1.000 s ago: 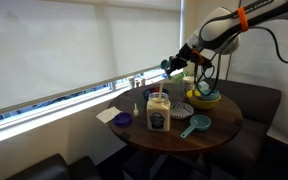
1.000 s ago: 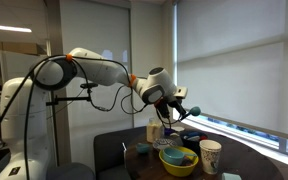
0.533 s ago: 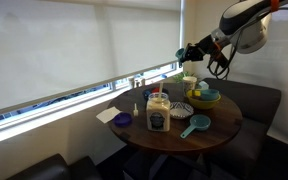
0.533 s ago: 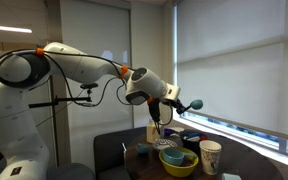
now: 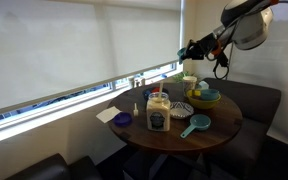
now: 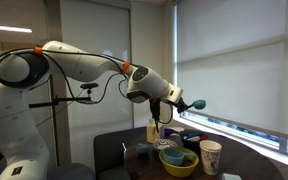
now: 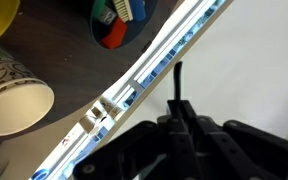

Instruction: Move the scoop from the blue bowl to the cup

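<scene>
I will next move my gripper down until the scoop's teal head is over the pale cup's opening (image 6: pixel 213 143) (image 7: pixel 17 108), which stands open below. Then I will release the scoop's thin dark handle.
My gripper (image 5: pixel 193 48) is shut on the thin dark handle of the scoop (image 6: pixel 197 103) and holds it high above the round table, in both exterior views. The scoop's teal head points away from the arm. The wrist view shows the fingers (image 7: pixel 178 110) closed on the handle (image 7: pixel 178 78). The yellow bowl (image 5: pixel 205 96) with a blue bowl inside sits at the table's far side, below the gripper; it also shows in an exterior view (image 6: pixel 179 161). The pale cup (image 5: pixel 189 83) stands beside it and shows in other views (image 6: pixel 211 155) (image 7: pixel 14 105).
A white jar stands mid-table. A pale striped bowl (image 5: pixel 181 109) and a blue scoop-shaped item (image 5: pixel 192 126) lie near it. A purple lid (image 5: pixel 123 120) lies beside the paper at the table's edge. Window blinds stand close behind.
The gripper has lifted the scoop up from over the bowls and swung it sideways along the window. In the last half second it barely moved.
</scene>
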